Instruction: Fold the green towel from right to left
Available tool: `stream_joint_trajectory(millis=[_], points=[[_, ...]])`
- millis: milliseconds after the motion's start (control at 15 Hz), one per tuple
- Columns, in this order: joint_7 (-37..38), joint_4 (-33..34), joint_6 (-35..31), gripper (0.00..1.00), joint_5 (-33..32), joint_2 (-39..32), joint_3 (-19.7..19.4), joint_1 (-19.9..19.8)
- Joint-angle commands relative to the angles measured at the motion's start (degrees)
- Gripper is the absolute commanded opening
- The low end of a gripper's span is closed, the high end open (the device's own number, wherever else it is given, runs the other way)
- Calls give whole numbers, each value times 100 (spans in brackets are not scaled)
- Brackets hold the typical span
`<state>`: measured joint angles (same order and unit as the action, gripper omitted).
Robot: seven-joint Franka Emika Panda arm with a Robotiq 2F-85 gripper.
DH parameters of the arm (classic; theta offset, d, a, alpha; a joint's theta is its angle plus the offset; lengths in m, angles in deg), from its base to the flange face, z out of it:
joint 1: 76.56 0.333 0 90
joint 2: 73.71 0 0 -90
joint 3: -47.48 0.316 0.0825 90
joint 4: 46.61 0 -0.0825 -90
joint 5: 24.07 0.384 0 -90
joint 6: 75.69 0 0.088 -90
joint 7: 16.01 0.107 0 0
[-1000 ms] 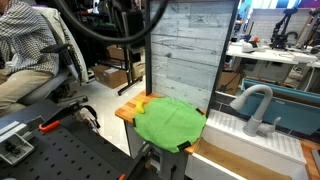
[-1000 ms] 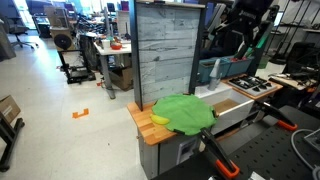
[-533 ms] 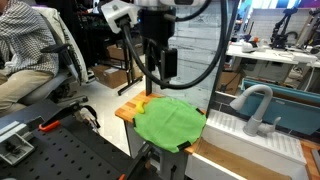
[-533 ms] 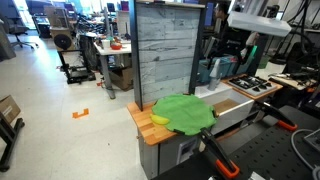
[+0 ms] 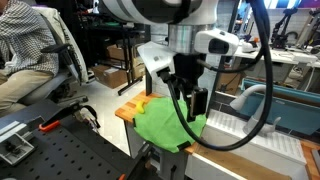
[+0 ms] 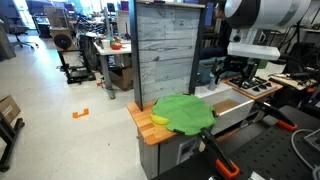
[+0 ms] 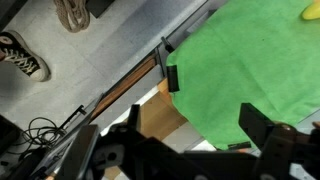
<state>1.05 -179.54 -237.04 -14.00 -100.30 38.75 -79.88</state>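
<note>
I need to move my gripper down onto the towel's corner beside the bare wood and close there, because the green towel's edge shows between the open fingers.
The green towel [image 5: 160,124] lies spread flat over the small wooden table [image 5: 127,110]. It also shows in an exterior view [image 6: 186,110] and fills the right of the wrist view [image 7: 250,65]. My gripper [image 5: 190,106] hangs above the towel's edge, open and empty. In the wrist view the gripper [image 7: 200,135] sits at the bottom, with one dark finger [image 7: 265,125] over the green cloth and the other over the table edge. In an exterior view the gripper [image 6: 236,72] is up beside the towel, apart from it.
A small yellow object [image 6: 160,119] lies at the towel's edge and also shows in the wrist view [image 7: 311,10]. A tall grey board [image 6: 165,55] stands behind the table. A white sink with faucet [image 5: 255,108] is beside it. A seated person [image 5: 25,50] is nearby.
The arm has swung in from the left and dropped lower, bringing the gripper over the towel's edge. The towel has not moved.
</note>
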Motion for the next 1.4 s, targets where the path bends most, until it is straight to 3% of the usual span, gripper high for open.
stream_joint_trajectory(millis=[0,867,933,1000,1333], points=[[39,521,-161,100,55,-782,-6,-108],[429,1996,-463,100,116,-2939,-97,173],[444,2068,-459,75,122,-3013,-89,196],[462,2122,-463,72,131,-3062,-79,226],[516,2361,-413,34,151,-3221,-62,320]])
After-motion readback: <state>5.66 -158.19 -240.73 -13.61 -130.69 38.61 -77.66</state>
